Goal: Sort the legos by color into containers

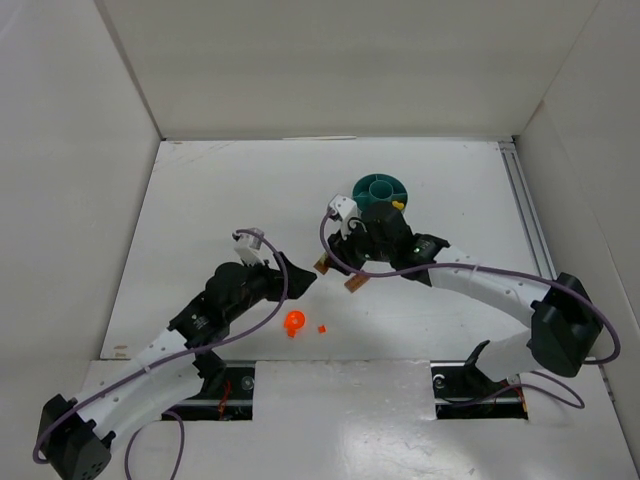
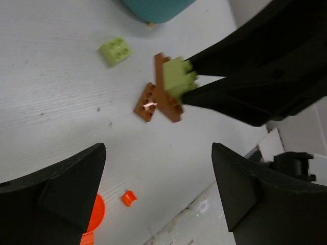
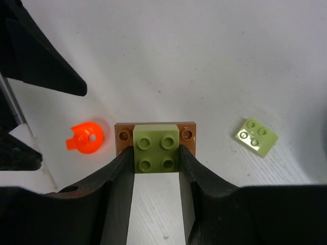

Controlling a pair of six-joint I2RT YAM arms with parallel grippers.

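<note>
My right gripper moves outward over the teal tub next and releases the pale green brick into the tub's section (image 1: 363, 197) beside the yellow bit, since dividers keep colors apart.
My right gripper (image 3: 156, 151) is shut on a pale green brick (image 3: 156, 147) that sits on a brown plate (image 3: 122, 136). In the left wrist view that brick (image 2: 179, 79) and plate (image 2: 164, 97) lie beside a second brown piece (image 2: 145, 103). A loose pale green brick (image 3: 256, 137) lies to the right of the held one. My left gripper (image 2: 158, 189) is open over bare table, with a small orange piece (image 2: 128, 197) and a round orange piece (image 1: 294, 322) by its left finger. The teal tub (image 1: 380, 188) stands behind the right wrist.
White walls enclose the table on three sides. A metal rail (image 1: 525, 215) runs along the right edge. The two arms meet near the table's middle, with purple cables looping off each. A yellow bit (image 1: 398, 203) shows at the tub's rim.
</note>
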